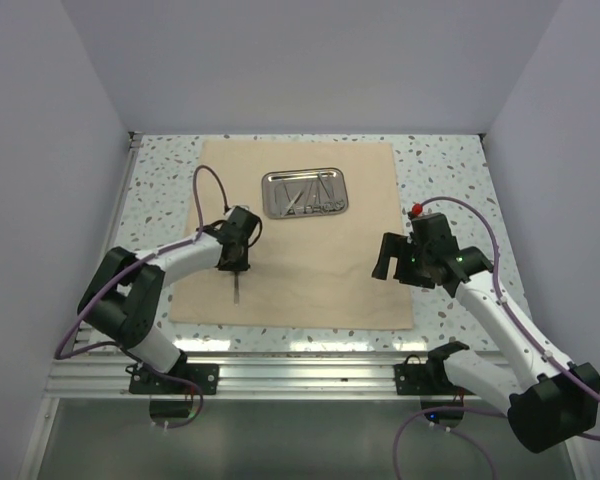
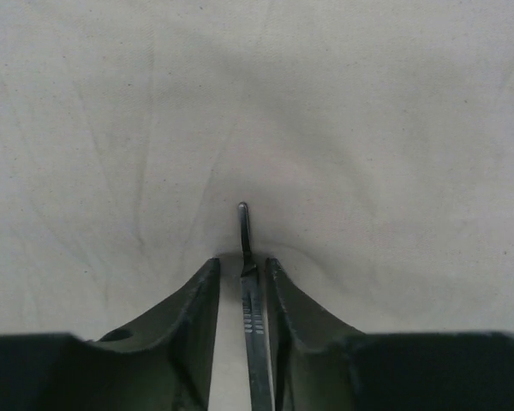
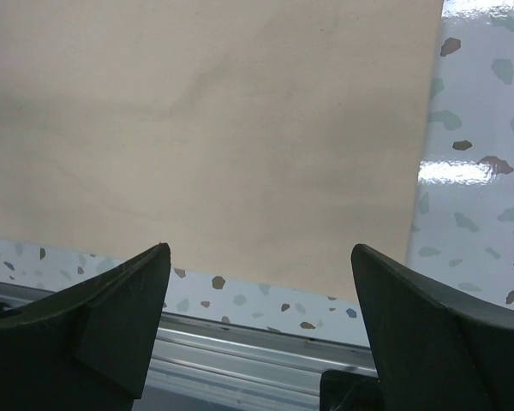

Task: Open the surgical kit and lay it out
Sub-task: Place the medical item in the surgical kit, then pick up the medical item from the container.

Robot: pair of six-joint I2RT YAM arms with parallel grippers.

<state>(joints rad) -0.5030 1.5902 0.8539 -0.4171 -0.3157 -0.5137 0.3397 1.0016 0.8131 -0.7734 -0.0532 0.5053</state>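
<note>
Several instruments lie there, so my left gripper will next rise off the laid-down instrument, move outward over the tray's nearest end and go down onto a thin silver instrument.
The beige cloth wrap lies spread flat on the table. The steel tray sits on its far middle and holds several thin silver instruments. My left gripper points down at the cloth's left part. Its fingers stand slightly apart on either side of a thin scalpel-like instrument, and cloth shows between the left finger and the instrument. The instrument's tip meets the cloth, and it shows below the gripper from above. My right gripper hovers wide open and empty over the cloth's near right corner.
The speckled tabletop shows around the cloth. An aluminium rail runs along the near edge and shows in the right wrist view. Grey walls close in the left, right and back.
</note>
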